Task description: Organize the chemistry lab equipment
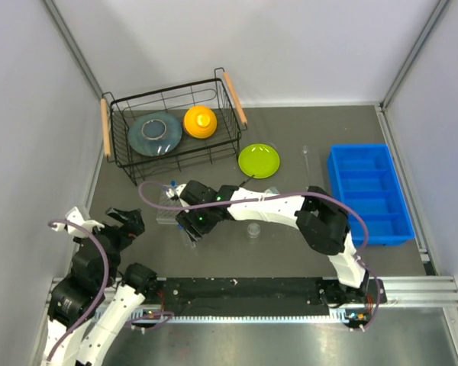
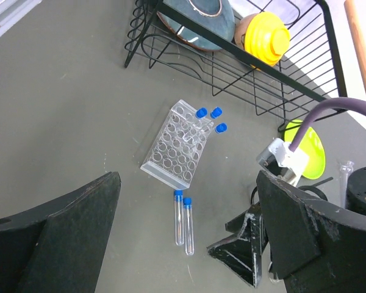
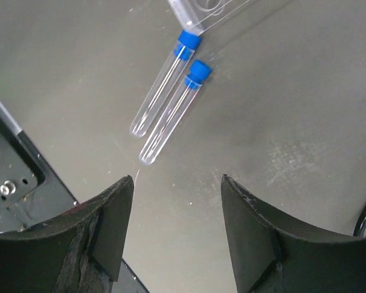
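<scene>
The nearer tube's cap clears the rack, unlike its neighbor's, so next my right gripper should lower past the tubes' round ends onto the middle of the nearer tube [image 3: 170, 120].
The clear plastic tube rack [image 2: 177, 143] lies on the grey table and holds three blue-capped test tubes [image 2: 211, 119] at its far end. Two more blue-capped tubes [image 2: 183, 218] lie side by side just near of it; they also show in the right wrist view [image 3: 168, 99]. My right gripper [image 3: 177, 178] is open and empty, hovering just short of the tubes' round ends. My left gripper [image 2: 188, 183] is open and empty, well above and left of them. A tiny round dish [image 1: 253, 229] and a thin glass rod [image 1: 306, 158] lie to the right. The goggles and packet are out of view.
A black wire basket [image 1: 174, 126] at the back left holds a grey plate [image 1: 154, 134] and an orange bowl [image 1: 200, 121]. A lime-green plate [image 1: 258, 160] lies beside it. A blue bin [image 1: 369, 194] stands at the right. The right arm [image 1: 267, 204] stretches across the middle.
</scene>
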### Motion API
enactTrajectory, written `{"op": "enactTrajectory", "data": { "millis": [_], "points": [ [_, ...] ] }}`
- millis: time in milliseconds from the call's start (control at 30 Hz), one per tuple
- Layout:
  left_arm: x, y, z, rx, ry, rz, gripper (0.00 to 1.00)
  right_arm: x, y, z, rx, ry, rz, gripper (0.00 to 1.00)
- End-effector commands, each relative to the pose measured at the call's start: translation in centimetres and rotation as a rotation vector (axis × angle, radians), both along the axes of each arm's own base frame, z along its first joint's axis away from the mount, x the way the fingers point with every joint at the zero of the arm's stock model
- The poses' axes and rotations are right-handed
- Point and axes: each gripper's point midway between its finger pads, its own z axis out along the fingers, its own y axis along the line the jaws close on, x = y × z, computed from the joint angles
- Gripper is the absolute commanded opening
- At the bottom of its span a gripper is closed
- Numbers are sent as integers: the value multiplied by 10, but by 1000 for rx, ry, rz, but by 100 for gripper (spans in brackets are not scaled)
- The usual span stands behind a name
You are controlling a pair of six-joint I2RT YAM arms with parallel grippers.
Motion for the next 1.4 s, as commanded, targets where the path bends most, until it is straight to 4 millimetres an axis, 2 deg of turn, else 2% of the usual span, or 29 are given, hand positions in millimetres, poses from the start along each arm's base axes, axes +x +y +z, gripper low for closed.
{"op": "enactTrajectory", "data": {
  "millis": [0,167,467,700,1133,1167,1367],
  "points": [
    [-9,13,15,5,-74,33,99,22,24,16,58,-93,-89,59],
    [-20,23,21,-41,-157,67,99,17,30,9,55,-70,-73,59],
    [-31,29,27,-91,-269,68,99,12,35,-4,33,-44,-69,59],
    [-30,27,27,-92,-271,58,99,8,39,-10,8,-70,-53,59],
    [-30,24,28,-95,-279,44,99,10,38,-26,-33,-66,-66,59],
    [-30,24,28,-96,-279,43,98,15,36,-28,-44,-83,-82,59],
    [-29,23,28,-92,-280,39,98,21,28,-29,-76,-129,-109,53]
  ]
}}
